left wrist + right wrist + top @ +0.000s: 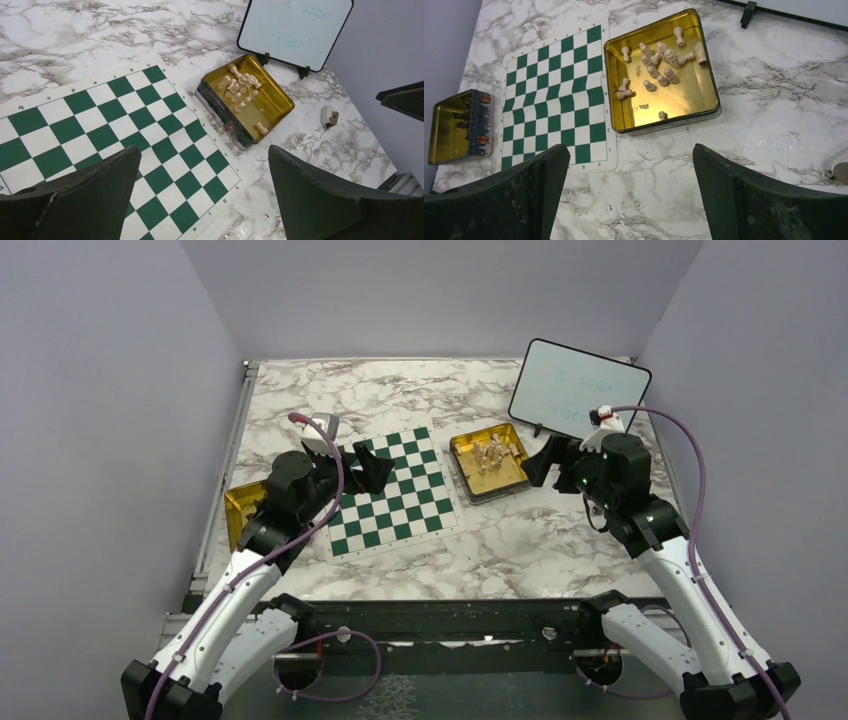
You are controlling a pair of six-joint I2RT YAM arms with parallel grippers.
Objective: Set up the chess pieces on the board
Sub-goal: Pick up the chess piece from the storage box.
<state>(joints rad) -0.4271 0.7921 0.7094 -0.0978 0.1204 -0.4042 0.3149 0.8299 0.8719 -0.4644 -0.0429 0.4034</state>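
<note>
The clumped cream pieces lie below my right gripper to its left in the top view, so I will next move it that way and go down onto an upright one of them.
The green-and-white board (pixel 392 495) (pixel 100 130) (pixel 554 95) lies flat left of centre, its squares bare. Several cream chess pieces (pixel 490 455) (pixel 240 92) (pixel 659 62) lie jumbled in a gold tin (pixel 510 478) (pixel 275 100) (pixel 689 100) just right of the board. My left gripper (pixel 348 462) (pixel 204 150) hovers open over the board's far left part, holding nothing. My right gripper (pixel 552 462) (pixel 630 148) is open and empty above the marble, just right of that tin.
A second gold tin (pixel 240 512) (pixel 446 130) sits left of the board with dark shapes inside. A framed whiteboard (pixel 578 388) (pixel 295 30) stands at the back right. A small pale object (pixel 328 116) lies on the marble near it. Grey walls enclose the table.
</note>
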